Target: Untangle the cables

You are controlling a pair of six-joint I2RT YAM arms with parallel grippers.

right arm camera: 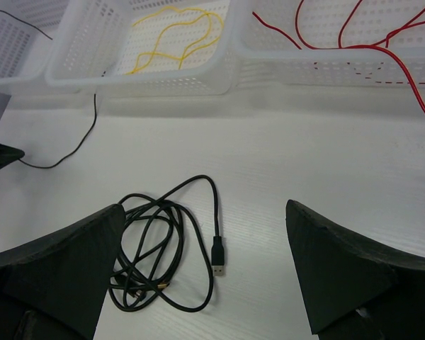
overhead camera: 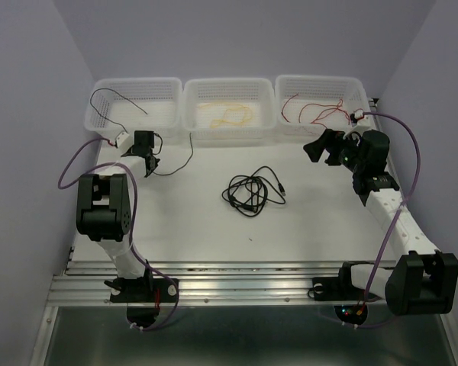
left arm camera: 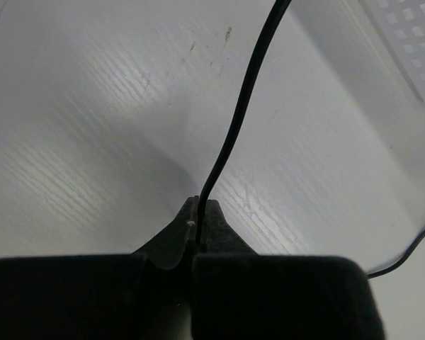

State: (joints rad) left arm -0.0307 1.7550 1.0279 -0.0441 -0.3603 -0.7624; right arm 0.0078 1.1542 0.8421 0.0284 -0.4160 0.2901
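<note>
My left gripper rises outward over the black wire's basket next, which stands outward of it, then lowers and releases, as the tail trails on the tabletop.
A coiled black USB cable lies tangled at the table's middle; in the right wrist view the coil has its plug free. My left gripper is shut on a thin black wire that trails right toward the baskets. The left wrist view shows this wire pinched between the closed fingertips of the gripper. My right gripper is open and empty at the back right, above the table. In its own view the gripper looks toward the coil.
Three white baskets stand along the back. The left one holds a black wire, the middle one a yellow wire, and the right one red wires. Purple arm cables loop at both sides.
</note>
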